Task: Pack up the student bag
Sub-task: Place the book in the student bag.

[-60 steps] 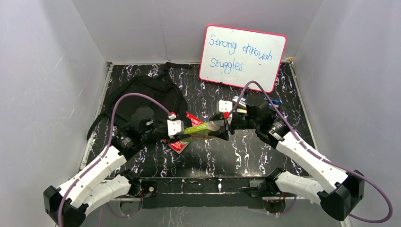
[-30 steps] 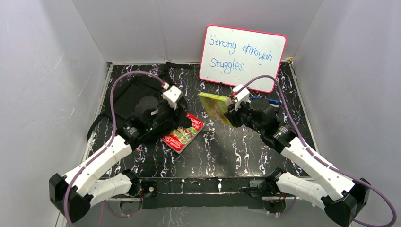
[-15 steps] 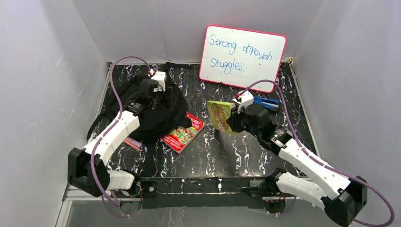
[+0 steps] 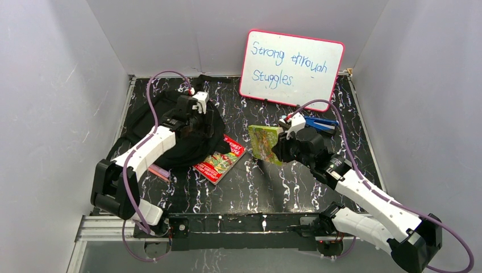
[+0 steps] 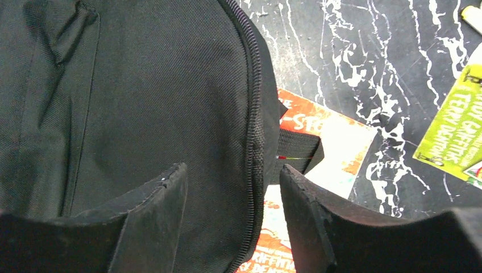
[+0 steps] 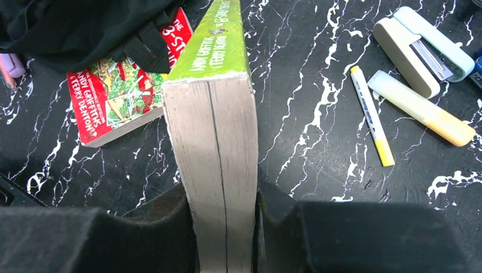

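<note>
I will next carry the green book [image 4: 264,142] to the left in the top view with my right gripper, down past the bag's zip, and release it, because the bag's zipped edge is there.
The black student bag [image 4: 170,128] lies at the back left; its zipped edge fills the left wrist view [image 5: 142,102]. My left gripper [image 4: 199,116] hovers over the bag's right edge, open, its fingers [image 5: 165,205] straddling the zip [image 5: 256,131] without holding it. My right gripper [image 4: 278,147] is shut on a green book [image 4: 264,142], held upright above the table; its page edge shows between the fingers [image 6: 219,187]. A red book [image 4: 220,161] lies flat beside the bag, partly under it, and shows in the wrist views [image 5: 329,136] [image 6: 119,108].
A whiteboard [image 4: 291,68] leans on the back wall. A stapler [image 6: 420,48], a highlighter [image 6: 420,108] and a yellow-tipped pen [image 6: 372,116] lie right of the green book. A blue item [image 4: 318,124] lies behind the right arm. A pink pen [image 4: 158,172] lies by the bag's front.
My left gripper has let go of the green book and swung back left over the bag. My right gripper has taken over the book, turned it upright and lowered it slightly.
</note>
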Controlling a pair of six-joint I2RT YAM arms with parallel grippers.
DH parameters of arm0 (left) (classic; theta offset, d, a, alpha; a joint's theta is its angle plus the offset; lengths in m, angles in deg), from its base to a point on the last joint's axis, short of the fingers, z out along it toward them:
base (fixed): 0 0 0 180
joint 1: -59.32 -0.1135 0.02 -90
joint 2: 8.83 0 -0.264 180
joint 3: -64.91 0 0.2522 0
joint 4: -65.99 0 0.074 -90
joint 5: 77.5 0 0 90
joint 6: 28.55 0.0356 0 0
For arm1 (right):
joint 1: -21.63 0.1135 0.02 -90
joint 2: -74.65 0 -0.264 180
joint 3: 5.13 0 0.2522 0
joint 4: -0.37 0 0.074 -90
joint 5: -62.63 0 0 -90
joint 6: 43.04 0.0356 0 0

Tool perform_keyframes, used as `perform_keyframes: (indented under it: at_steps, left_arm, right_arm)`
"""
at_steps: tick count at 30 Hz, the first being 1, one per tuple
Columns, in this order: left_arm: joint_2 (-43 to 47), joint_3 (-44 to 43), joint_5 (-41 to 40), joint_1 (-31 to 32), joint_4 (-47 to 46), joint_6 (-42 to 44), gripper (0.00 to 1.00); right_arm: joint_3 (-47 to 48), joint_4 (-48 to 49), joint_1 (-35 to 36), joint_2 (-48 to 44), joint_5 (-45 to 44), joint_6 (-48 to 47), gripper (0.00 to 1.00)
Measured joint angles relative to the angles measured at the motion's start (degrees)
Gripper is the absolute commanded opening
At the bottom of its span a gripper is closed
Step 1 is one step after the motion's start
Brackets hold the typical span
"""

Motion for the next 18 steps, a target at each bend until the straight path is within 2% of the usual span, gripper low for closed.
perform_keyframes:
  at_steps: [5,9,18]
  left_arm:
    - [-0.37,-0.50,-1.51,0.00,1.16,0.35,0.31]
    - [-0.35,-0.85,-2.16,0.00,1.11,0.31,0.19]
    - [-0.28,-0.90,-3.52,-0.33,1.16,-0.04,0.09]
  right_arm:
    - [-0.02,0.04,0.00,0.02,0.24,0.35,0.00]
    - [0.00,0.09,0.00,0.11,0.74,0.39,0.00]
    - [-0.02,0.98,0.00,1.16,1.66,0.72,0.00]
